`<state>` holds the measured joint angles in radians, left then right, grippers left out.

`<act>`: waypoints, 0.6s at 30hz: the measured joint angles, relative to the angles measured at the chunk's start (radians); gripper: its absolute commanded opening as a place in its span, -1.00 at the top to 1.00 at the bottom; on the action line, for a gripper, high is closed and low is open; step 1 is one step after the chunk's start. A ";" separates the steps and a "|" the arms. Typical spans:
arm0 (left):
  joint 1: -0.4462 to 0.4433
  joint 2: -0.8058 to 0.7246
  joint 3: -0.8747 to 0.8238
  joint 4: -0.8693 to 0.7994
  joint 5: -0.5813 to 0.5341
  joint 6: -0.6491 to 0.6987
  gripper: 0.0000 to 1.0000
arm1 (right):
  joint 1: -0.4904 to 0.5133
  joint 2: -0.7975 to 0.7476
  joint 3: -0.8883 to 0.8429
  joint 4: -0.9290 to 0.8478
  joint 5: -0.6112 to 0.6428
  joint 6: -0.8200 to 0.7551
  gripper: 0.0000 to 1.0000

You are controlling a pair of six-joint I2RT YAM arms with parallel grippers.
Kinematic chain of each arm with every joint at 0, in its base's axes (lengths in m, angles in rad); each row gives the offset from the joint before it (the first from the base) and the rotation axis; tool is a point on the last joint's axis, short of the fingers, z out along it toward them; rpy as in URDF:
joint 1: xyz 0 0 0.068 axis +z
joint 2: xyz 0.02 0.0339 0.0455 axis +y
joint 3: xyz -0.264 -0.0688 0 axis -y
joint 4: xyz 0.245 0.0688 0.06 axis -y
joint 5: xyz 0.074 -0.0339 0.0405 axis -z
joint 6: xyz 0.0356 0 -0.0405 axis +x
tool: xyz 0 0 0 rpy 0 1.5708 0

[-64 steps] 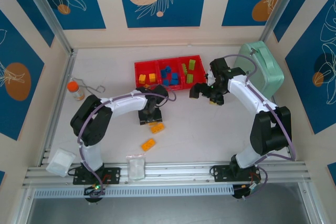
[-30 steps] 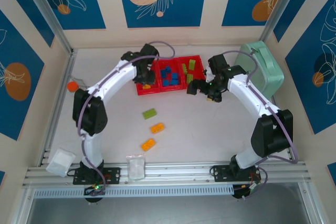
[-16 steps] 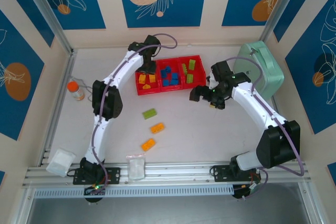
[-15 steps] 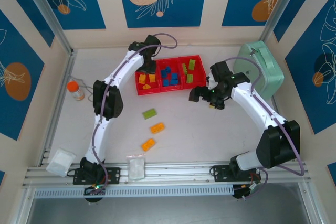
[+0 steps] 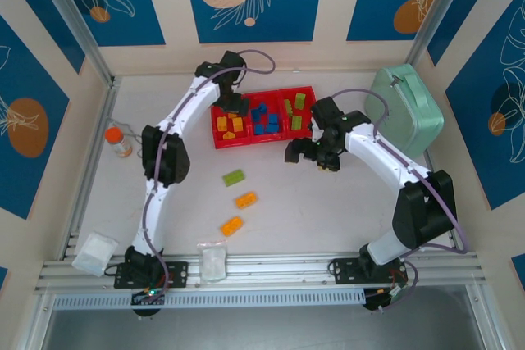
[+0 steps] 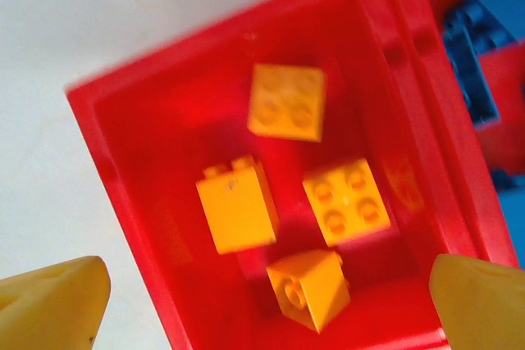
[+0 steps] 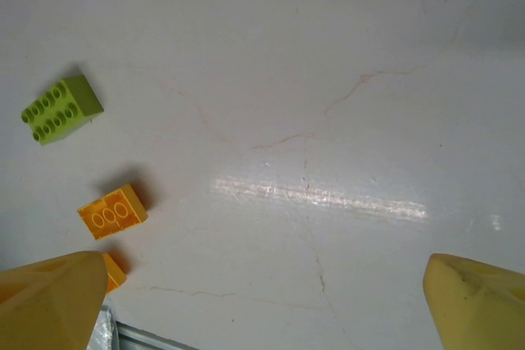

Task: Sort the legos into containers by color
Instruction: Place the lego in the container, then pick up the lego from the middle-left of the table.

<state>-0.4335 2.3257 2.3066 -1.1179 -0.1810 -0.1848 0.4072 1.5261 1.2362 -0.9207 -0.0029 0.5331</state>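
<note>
The left gripper turns back from the bins next and lowers onto the orange brick nearest the front bar (image 5: pixel 232 225), since it still lies loose and unsorted.
The containers (image 5: pixel 261 139) are three joined red bins at the back of the table. Orange legos (image 5: pixel 230 125) fill the left bin, blue ones (image 5: pixel 264 119) the middle, green ones (image 5: pixel 295 107) the right. My left gripper (image 5: pixel 232 106) hangs open over the left bin (image 6: pixel 92 125), above several orange bricks; one brick (image 6: pixel 310 288) lies tilted on an edge between the jaws (image 6: pixel 268 301). My right gripper (image 5: pixel 309 156) is open and empty over bare table in front of the bins (image 7: pixel 264 299). Loose on the table lie a green brick (image 5: pixel 234 176) (image 7: pixel 59 109) and two orange bricks (image 5: pixel 245 199) (image 5: pixel 231 225) (image 7: pixel 113 211).
A mint-green case (image 5: pixel 408 108) stands at the right behind the right arm. An orange-capped bottle (image 5: pixel 120 141) stands at the left wall. Two clear bags (image 5: pixel 97 252) (image 5: pixel 212 260) lie by the front rail.
My left gripper, shut a second ago, now stands open over the left bin, where an orange brick has landed. The right gripper has moved left and nearer over the table.
</note>
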 measured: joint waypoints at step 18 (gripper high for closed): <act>-0.160 -0.869 -1.164 0.229 0.389 -0.023 -1.00 | 0.057 0.076 0.058 0.044 0.065 0.068 -0.98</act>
<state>-0.5938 1.4567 1.1431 -0.8894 0.2085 -0.2077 0.4641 1.6020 1.2945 -0.8768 0.0620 0.6014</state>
